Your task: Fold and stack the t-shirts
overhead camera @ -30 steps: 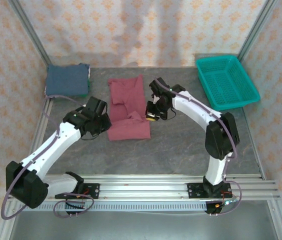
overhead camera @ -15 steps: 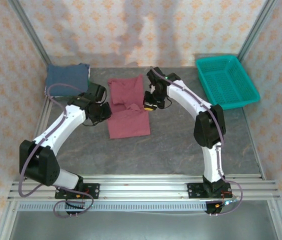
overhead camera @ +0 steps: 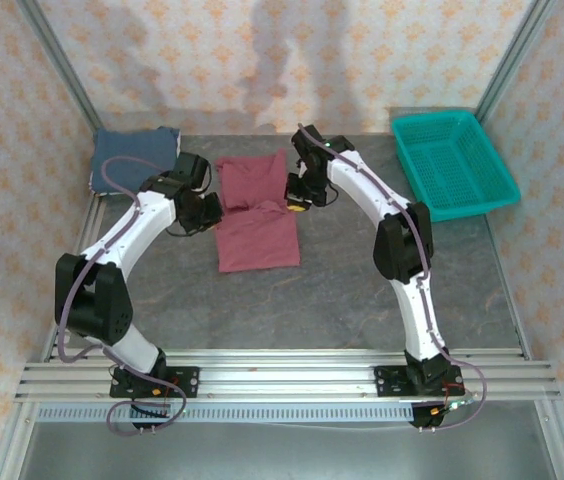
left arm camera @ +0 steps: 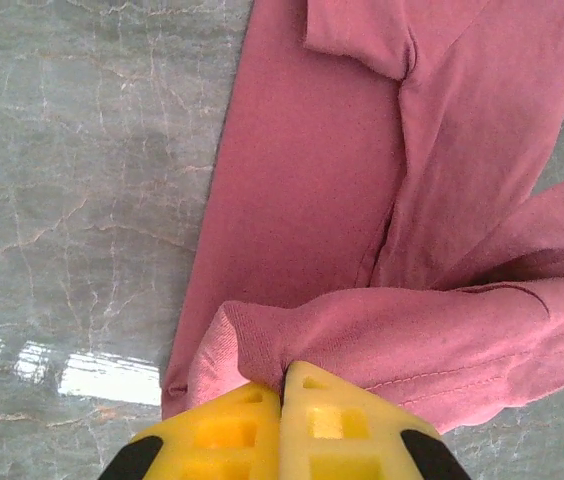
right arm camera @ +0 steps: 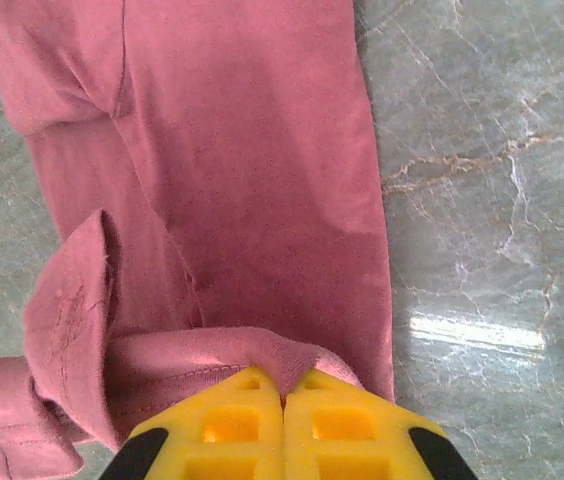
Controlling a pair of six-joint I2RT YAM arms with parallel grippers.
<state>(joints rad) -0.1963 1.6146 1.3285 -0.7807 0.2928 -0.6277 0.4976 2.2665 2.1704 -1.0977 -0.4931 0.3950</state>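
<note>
My right gripper draws the folded edge slightly outward along the shirt's side onto the flat far part and releases it next, because the fold's middle lies bunched.
The maroon red t-shirt (overhead camera: 256,212) lies in the middle of the table, its near part folded up over its far part; no lettering shows. My left gripper (overhead camera: 214,209) is shut on the shirt's left folded edge (left arm camera: 262,350), yellow fingers (left arm camera: 342,425) pinched together on the cloth. My right gripper (overhead camera: 296,203) is shut on the right folded edge (right arm camera: 282,355), a ridge of cloth between its fingers (right arm camera: 232,425). The dark blue t-shirt (overhead camera: 134,158) rests folded at the back left corner.
A teal mesh basket (overhead camera: 452,163) stands at the back right. Patterned walls and metal frame posts close in the table. Bare grey marbled tabletop (overhead camera: 362,290) spreads in front of the shirt and to its right.
Both grippers have carried the shirt's near edge away from the arm bases toward the back. The fold line has moved farther back and the arms are more stretched out.
</note>
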